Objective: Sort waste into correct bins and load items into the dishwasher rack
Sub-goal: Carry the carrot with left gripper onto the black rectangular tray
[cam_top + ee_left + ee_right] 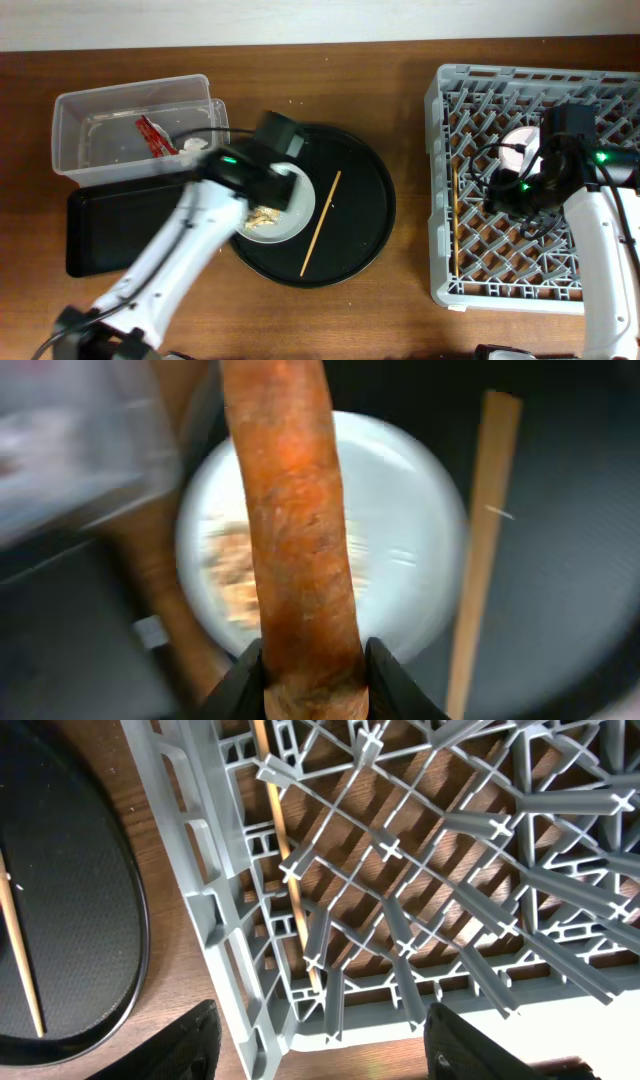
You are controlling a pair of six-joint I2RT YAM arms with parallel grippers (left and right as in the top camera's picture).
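Note:
My left gripper carries the carrot [295, 510] left in the overhead view over the shallow black tray [75, 640] next, then lowers and releases it, since the tray lies empty.
My left gripper [312, 680] is shut on the orange carrot-like stick [295, 510] and holds it above the pale plate [400, 530], which carries beige food scraps [235, 575]. In the overhead view this gripper [285, 180] is over the plate [302, 215] on the round black tray. One chopstick [322, 222] lies on that tray; another [455, 220] lies in the dishwasher rack [440, 180]. A white bowl [520, 148] sits in the rack. My right gripper [320, 1040] is open and empty above the rack [230, 960]. The blue cup is hidden.
The clear tub [70, 130] at the back left holds the red wrapper [152, 137] and the white tissue [193, 146]. The shallow black tray [100, 230] lies in front of it. The large round black tray [365, 230] sits at the centre.

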